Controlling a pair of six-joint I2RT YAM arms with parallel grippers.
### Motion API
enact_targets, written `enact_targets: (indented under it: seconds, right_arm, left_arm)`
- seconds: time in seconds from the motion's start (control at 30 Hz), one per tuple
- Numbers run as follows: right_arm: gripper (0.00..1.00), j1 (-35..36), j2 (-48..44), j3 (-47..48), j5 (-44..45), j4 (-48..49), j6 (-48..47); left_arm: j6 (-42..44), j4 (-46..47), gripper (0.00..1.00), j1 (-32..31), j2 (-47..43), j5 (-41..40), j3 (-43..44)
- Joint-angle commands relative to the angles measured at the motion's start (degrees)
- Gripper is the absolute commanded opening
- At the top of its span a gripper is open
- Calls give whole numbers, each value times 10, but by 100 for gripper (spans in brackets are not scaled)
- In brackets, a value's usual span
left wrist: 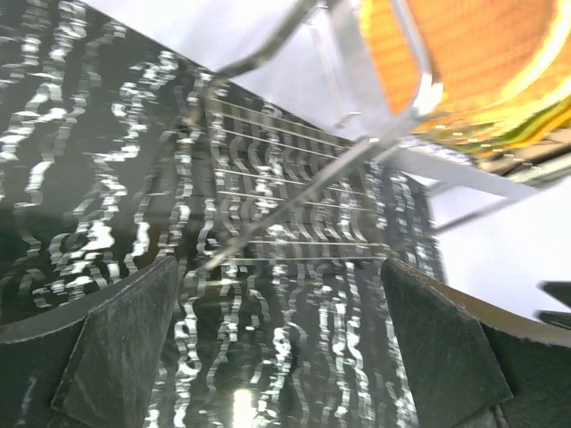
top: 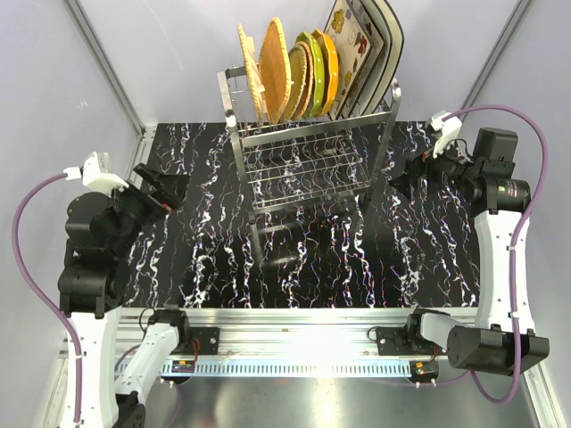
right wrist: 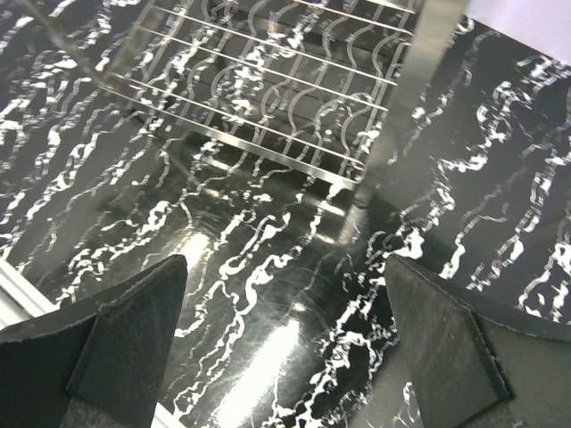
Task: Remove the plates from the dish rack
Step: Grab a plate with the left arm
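The robot's left gripper should move up and outward to the rack's top shelf and close on the plate's rim (top: 252, 75), because a tan woven plate stands exposed at the end of the row of plates.
The steel wire dish rack (top: 303, 156) stands at the back middle of the black marbled table. Its top tier holds plates on edge: tan woven ones (top: 272, 67) at the left, scalloped yellow-green (top: 312, 67) and orange (top: 328, 64) ones in the middle, square cream flowered ones (top: 361, 49) at the right. My left gripper (top: 169, 190) is open and empty, left of the rack. My right gripper (top: 403, 181) is open and empty, right of the rack. The left wrist view shows the rack frame (left wrist: 294, 192) and a tan woven plate (left wrist: 473, 45) above. The right wrist view shows the rack's lower shelf (right wrist: 268, 89).
The table (top: 214, 259) has a metal rail along its near edge (top: 294, 325). White walls close in the back and sides. The arm bases sit at the near corners.
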Motion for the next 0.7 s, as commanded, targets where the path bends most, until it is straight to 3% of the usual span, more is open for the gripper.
enact_targets:
  seconds: [0.0, 0.37, 0.67]
  right_arm:
    - [100, 1, 0, 15, -35, 7, 9]
    - [100, 2, 10, 17, -46, 20, 37]
    - [100, 2, 3, 13, -58, 35, 60]
  left_arm:
    - [-33, 60, 99, 3, 29, 73, 35]
    - [-75, 125, 99, -16, 103, 119, 89]
    - [-79, 152, 99, -80, 197, 83, 166]
